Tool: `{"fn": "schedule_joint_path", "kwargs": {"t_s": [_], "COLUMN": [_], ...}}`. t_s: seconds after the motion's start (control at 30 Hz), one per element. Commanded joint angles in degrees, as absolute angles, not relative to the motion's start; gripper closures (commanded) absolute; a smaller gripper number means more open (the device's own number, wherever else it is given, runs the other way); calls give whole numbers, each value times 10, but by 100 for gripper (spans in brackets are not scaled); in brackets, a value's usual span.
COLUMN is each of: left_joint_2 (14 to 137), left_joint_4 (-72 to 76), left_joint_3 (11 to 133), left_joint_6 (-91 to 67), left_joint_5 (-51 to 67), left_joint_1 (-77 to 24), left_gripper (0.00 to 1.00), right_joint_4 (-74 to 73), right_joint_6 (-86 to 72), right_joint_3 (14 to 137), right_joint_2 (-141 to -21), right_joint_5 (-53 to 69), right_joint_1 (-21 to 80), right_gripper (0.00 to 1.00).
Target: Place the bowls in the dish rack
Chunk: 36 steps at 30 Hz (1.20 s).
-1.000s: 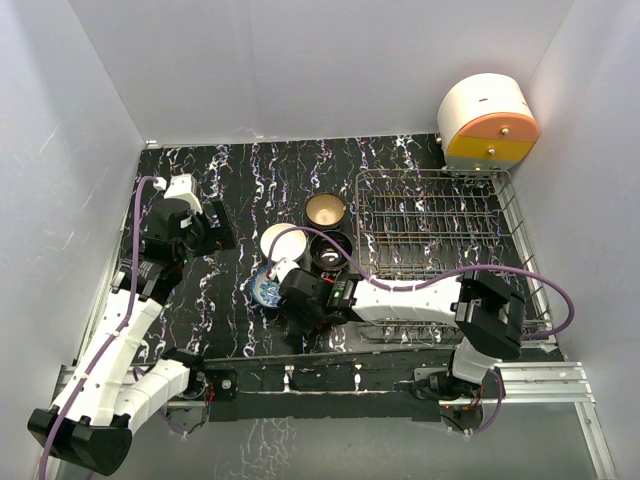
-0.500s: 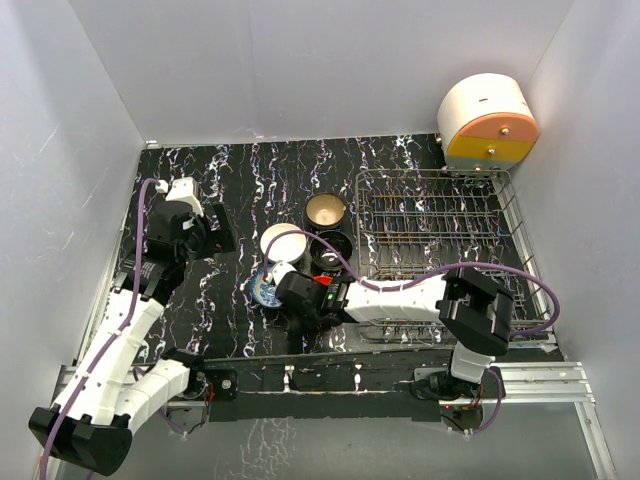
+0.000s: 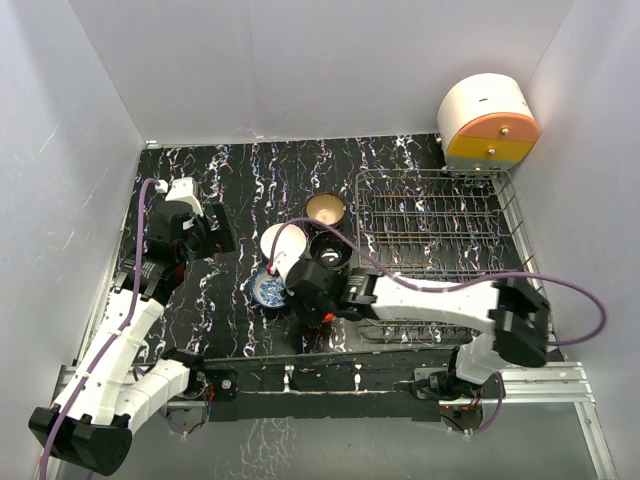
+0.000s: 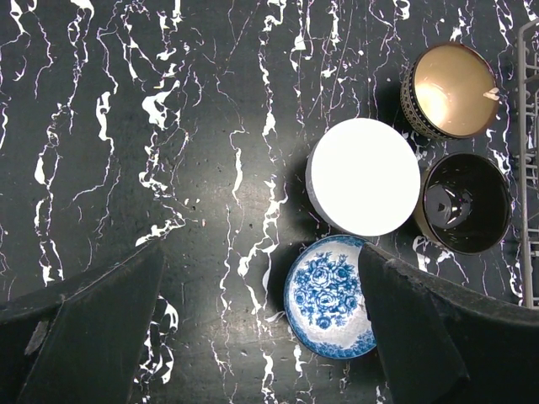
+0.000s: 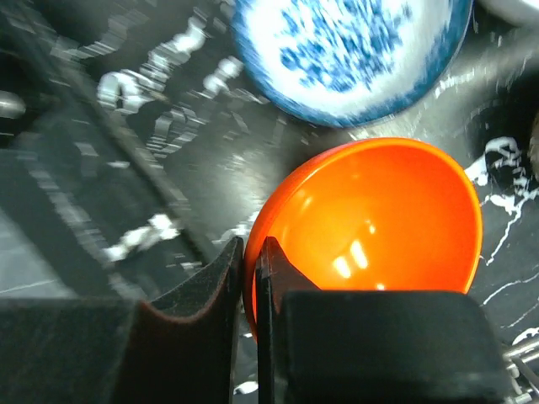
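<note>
Next, the right gripper lifts outward to the dish rack's side by the tan bowl (image 3: 391,222), tips the red bowl, lowers it and releases, as those wires stand empty.
My right gripper (image 5: 251,261) is shut on the rim of the bright red-orange bowl (image 5: 379,227), one finger inside and one outside. In the top view the right gripper (image 3: 312,295) sits just right of the blue-and-white bowl (image 3: 267,290), and its wrist hides most of the red bowl. The white bowl (image 3: 279,240), black bowl (image 3: 330,252) and tan bowl with golden inside (image 3: 326,210) stand on the table left of the dish rack (image 3: 440,235). My left gripper (image 3: 205,235) is open and empty, high above the table's left side.
A white-orange-yellow drum container (image 3: 487,122) stands behind the rack at the back right. White walls close in the black marbled table (image 3: 250,175). The left wrist view shows the white (image 4: 364,187), blue (image 4: 328,295), tan (image 4: 450,91) and black (image 4: 467,202) bowls.
My right arm's elbow has swung out to the right and the wrist has turned, with the red-orange bowl now in its grip. The left arm has barely moved.
</note>
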State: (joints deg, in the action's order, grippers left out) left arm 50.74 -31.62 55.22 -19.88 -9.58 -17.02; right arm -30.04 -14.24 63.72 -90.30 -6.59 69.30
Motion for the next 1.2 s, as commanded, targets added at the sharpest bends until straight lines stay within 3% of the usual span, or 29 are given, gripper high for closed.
{"fn": "schedule_joint_path", "kwargs": {"t_s": [0.0,0.17,0.43,0.63,0.83,1.03,1.17], "left_joint_2": [502,502,515,515,514,516,521], "left_joint_4": [-324,-326,-327,-333,-337,-337,-346], "left_joint_3": [563,567,586,596,601,611,622], "left_joint_6": [-189,-191,-188,-181,-177,-179,-173], "left_joint_5": [-98,-91,-76,-72,-75,-75,-80], "left_joint_1": [-172,-172,-172,-172,-172,-172,-172], "left_gripper": [3,3,3,3,3,3,3], "right_joint_4": [-272,-263,-85,155,400,724,864], "right_joint_6": [-165,-172,-240,-417,-587,-815,-911], "right_joint_3": [712,740,668,559,497,435,438], "right_joint_2": [-778,-725,-687,-733,-819,-944,-1046], "right_joint_5": [20,42,297,489,555,556,548], "right_joint_1": [693,635,286,77,4,-52,-56], "right_gripper": [92,92,92,92,92,92,92]}}
